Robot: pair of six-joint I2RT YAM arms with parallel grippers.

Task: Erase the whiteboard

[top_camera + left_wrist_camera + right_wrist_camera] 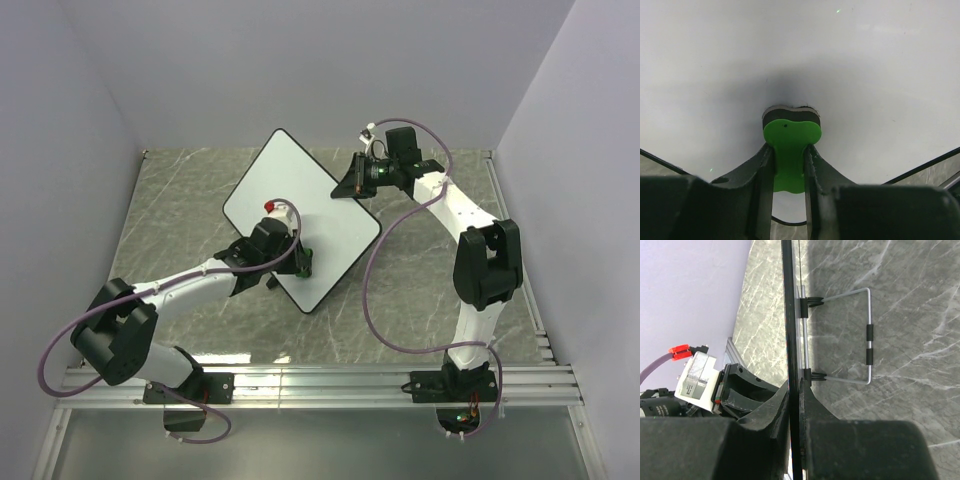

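I should next lift my left gripper off the board (800, 60), move it left in the top view and lower it onto the bare tabletop to let go of the eraser, because the board is blank.
The whiteboard (290, 200) lies tilted on the grey marble table, its white face blank. My left gripper (300, 262) is shut on the green bone-shaped eraser (789, 150) and presses its dark felt against the board (800, 60) near the board's near edge. My right gripper (352, 182) is shut on the board's right edge; the right wrist view shows the thin black rim (788, 315) edge-on between my fingers (812, 400). A wire stand (867, 335) is clipped to the board's back.
Grey walls enclose the marble table (180, 200). A metal rail (330, 380) runs along the near edge by the arm bases. The left arm's wrist shows in front of the board in the right wrist view (695, 385).
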